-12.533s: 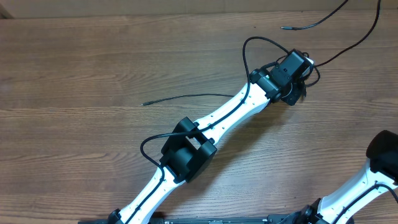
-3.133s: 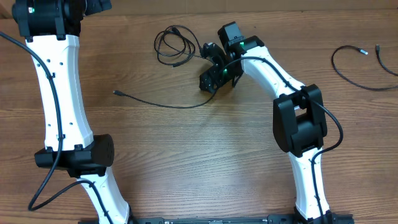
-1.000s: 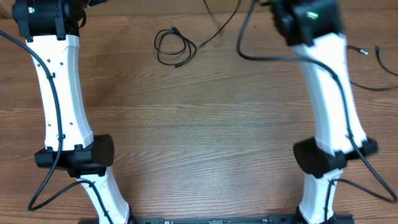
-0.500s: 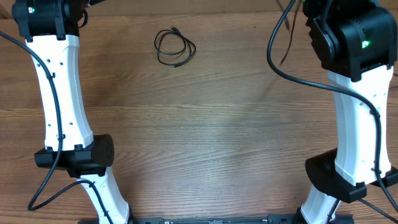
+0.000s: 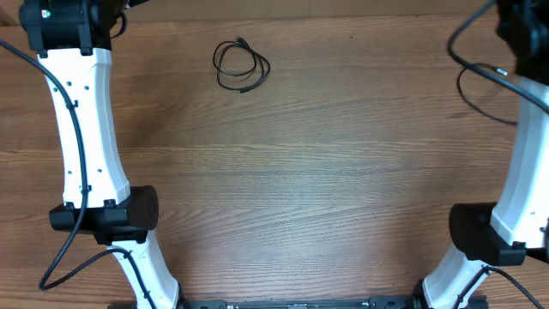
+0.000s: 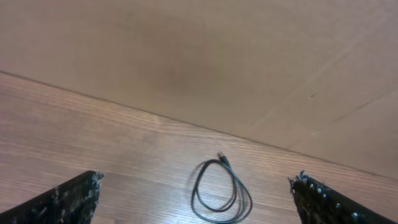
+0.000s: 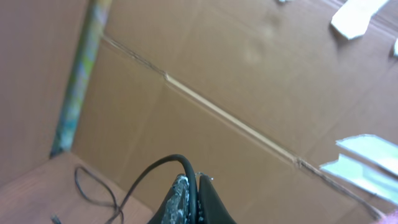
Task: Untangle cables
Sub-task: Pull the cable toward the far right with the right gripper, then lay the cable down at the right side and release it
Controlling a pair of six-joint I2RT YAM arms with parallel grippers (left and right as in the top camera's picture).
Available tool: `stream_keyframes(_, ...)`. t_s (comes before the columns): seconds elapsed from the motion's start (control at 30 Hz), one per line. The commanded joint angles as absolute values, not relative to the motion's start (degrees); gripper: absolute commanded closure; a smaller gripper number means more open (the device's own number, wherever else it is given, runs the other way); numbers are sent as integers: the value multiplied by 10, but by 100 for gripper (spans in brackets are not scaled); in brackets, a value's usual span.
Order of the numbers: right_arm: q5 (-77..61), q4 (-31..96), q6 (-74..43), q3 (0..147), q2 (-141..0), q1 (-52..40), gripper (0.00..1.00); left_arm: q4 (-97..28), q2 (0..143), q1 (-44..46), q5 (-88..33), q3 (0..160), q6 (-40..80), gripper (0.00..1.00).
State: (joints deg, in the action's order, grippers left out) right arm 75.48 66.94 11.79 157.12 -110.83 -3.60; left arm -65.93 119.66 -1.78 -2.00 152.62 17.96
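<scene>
The tabletop below and back is bare, short of the curved cable. My right gripper needs to move back and down next, to release the black cable separately.
One thin black cable (image 5: 241, 66) lies coiled in a loose loop on the far part of the wooden table (image 5: 300, 172); the left wrist view shows this same coil (image 6: 221, 196) ahead, between the wide-open fingers of my left gripper (image 6: 196, 180), which touches nothing. My right gripper (image 7: 195, 184) is raised and shut on another black cable (image 7: 155, 168) that arcs out of its fingertips and down to the left. A third cable (image 5: 479, 96) lies in an open curve at the right edge, partly under my right arm (image 5: 523, 154); the right wrist view shows a cable (image 7: 87, 186) on the table below.
A brown cardboard wall (image 7: 249, 93) stands behind the table's far edge. My left arm (image 5: 81, 129) stretches up the left side, its thick black lead (image 5: 51, 257) looping near the base.
My right arm has swung right across the far side of the table, carrying its cable away from the coil. The coil has come to lie on the table, and the left arm has risen, moved left and opened its gripper.
</scene>
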Motion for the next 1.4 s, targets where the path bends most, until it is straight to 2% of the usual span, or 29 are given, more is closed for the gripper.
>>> stream_keyframes(0.0,650,768,-20,1576,-1081,9,96,-643,1175,5,-30,1539,185,0)
stream_keyframes(0.17,425,814,-37,1576,-1081,60,96,-620,1175,20,-30,1539,185,0)
stream_keyframes(0.27,373,839,-79,1576,-1081,104,96,-613,1175,27,-30,1539,185,0)
stream_keyframes(0.43,239,913,-126,1576,-1082,226,96,-612,1175,32,-30,1539,185,0)
stream_keyframes(0.63,164,970,-200,1567,-1084,364,96,-602,1175,36,-30,1539,189,1)
stream_keyframes(0.97,160,970,-228,1481,-1084,486,96,-596,1175,46,-30,1539,199,0)
stream_keyframes(1.37,253,912,-273,1279,-1084,504,96,-576,1175,52,-30,1539,211,1)
